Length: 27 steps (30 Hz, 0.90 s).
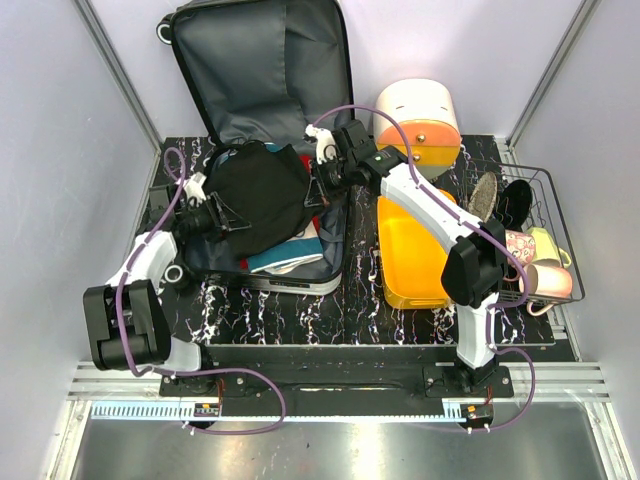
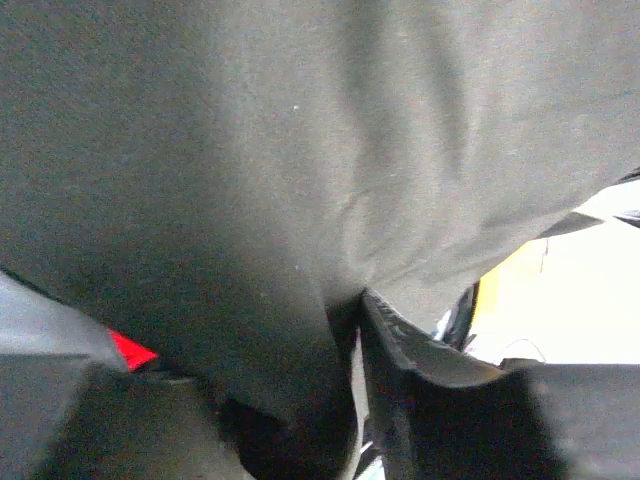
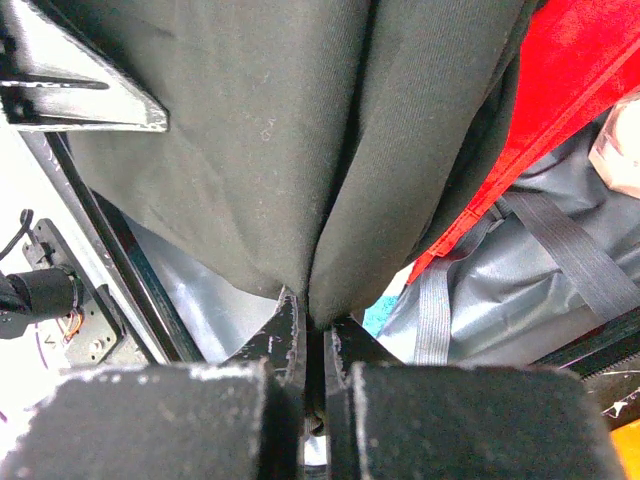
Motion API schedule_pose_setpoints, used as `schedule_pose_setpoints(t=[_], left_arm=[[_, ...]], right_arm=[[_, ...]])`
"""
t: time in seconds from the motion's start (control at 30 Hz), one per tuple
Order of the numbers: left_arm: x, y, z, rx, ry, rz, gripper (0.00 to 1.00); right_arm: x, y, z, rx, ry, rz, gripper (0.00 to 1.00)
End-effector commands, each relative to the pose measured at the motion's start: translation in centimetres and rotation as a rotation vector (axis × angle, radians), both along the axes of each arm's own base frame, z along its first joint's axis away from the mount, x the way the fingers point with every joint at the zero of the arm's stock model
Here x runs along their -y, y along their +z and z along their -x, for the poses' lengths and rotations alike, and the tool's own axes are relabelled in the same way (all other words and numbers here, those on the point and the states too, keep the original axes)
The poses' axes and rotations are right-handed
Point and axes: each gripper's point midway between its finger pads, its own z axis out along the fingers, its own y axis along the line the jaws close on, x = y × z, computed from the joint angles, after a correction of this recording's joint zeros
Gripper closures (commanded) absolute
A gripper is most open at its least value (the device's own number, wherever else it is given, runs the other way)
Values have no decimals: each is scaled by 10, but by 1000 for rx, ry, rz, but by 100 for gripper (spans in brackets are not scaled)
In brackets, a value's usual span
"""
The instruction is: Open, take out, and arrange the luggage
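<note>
The robot should next carry the garment with its right gripper to the right in the top view and release it over the empty orange tray (image 1: 416, 256), because the tray lies that way.
The luggage (image 1: 250, 60) lies open at the back left, with its grey-lined lid standing up and its base (image 1: 300, 283) on the table. A black garment (image 1: 262, 195) hangs bunched over the base between both grippers. My right gripper (image 1: 318, 180) is shut on the garment's right edge; in the right wrist view the fingertips (image 3: 315, 320) pinch a fold of the black cloth (image 3: 280, 150). My left gripper (image 1: 228, 215) is at the garment's left side. The black cloth (image 2: 300, 150) fills the left wrist view and covers one finger. The other finger (image 2: 420, 350) shows beside it.
Under the garment, the suitcase holds a red cloth (image 3: 570, 80), a teal-and-white folded piece (image 1: 285, 255) and grey straps (image 3: 560, 250). An orange tray (image 1: 410, 255) lies to the right. A white-and-orange box (image 1: 420, 120) stands behind it. A wire basket (image 1: 545, 240) with mugs and plates is far right.
</note>
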Motion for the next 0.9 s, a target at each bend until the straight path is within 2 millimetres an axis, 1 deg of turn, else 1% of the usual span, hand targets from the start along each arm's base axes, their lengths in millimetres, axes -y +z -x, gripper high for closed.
schedule_pose_setpoints(t=[0.0,0.03,0.07,0.1,0.13,0.17,0.2,0.23,0.27,0.33,0.37,0.4,0.43,0.47,0.5,0.53,0.57,0.6,0.63,0.67,0.7,0.73,0.77,0.8,0.83,0.87], left_arm=[[10,77,-6,225,-57,15,66],[10,85,-5,246,-51,-10,77],[11,93,-2,256,-58,-27,81],[11,98,-1,262,-58,-38,85],[14,105,0,277,-59,-55,93],[15,113,1,288,-62,-65,97],[16,118,2,294,-63,-71,100],[20,121,3,300,-70,-80,100],[22,130,2,321,-77,-91,100],[30,135,5,321,-99,-99,100],[32,141,5,335,-107,-102,100],[36,143,5,342,-118,-101,100],[42,147,7,354,-137,-101,100],[41,154,4,374,-136,-109,100],[51,156,7,388,-164,-110,100],[59,159,9,401,-185,-116,100],[64,165,10,423,-200,-121,100],[69,169,10,440,-214,-126,100],[80,170,12,444,-241,-127,100],[86,176,12,465,-255,-130,100],[92,179,12,473,-271,-129,100],[104,177,14,469,-304,-124,100],[110,186,13,495,-318,-124,100],[116,189,13,511,-334,-125,100],[131,186,14,510,-373,-126,100],[139,195,14,547,-395,-132,100]], right_arm=[[-3,41,-2,51,4,-81,100],[-3,47,-2,62,6,-89,100],[-3,52,-2,66,5,-96,100],[-3,58,-1,76,7,-104,100],[-4,67,-1,93,9,-116,100],[-3,72,-1,97,8,-121,100],[-3,78,-1,109,6,-126,100],[-3,88,-1,127,6,-139,100],[-2,91,0,131,7,-137,100],[0,104,1,157,5,-145,100],[2,109,0,175,5,-145,100],[5,116,1,195,0,-144,100],[8,118,3,203,0,-138,100],[13,126,4,233,-4,-134,100],[16,130,7,245,-6,-129,100],[22,125,7,242,-12,-111,100],[28,126,9,260,-18,-95,100],[38,138,14,289,-29,-100,100],[44,127,17,268,-39,-79,100],[58,138,20,314,-48,-70,100],[65,137,22,313,-58,-63,100],[73,127,24,294,-70,-44,100],[84,126,23,295,-93,-34,100],[96,136,29,318,-117,-35,100],[105,130,32,306,-135,-18,100],[115,131,33,313,-157,-7,100]])
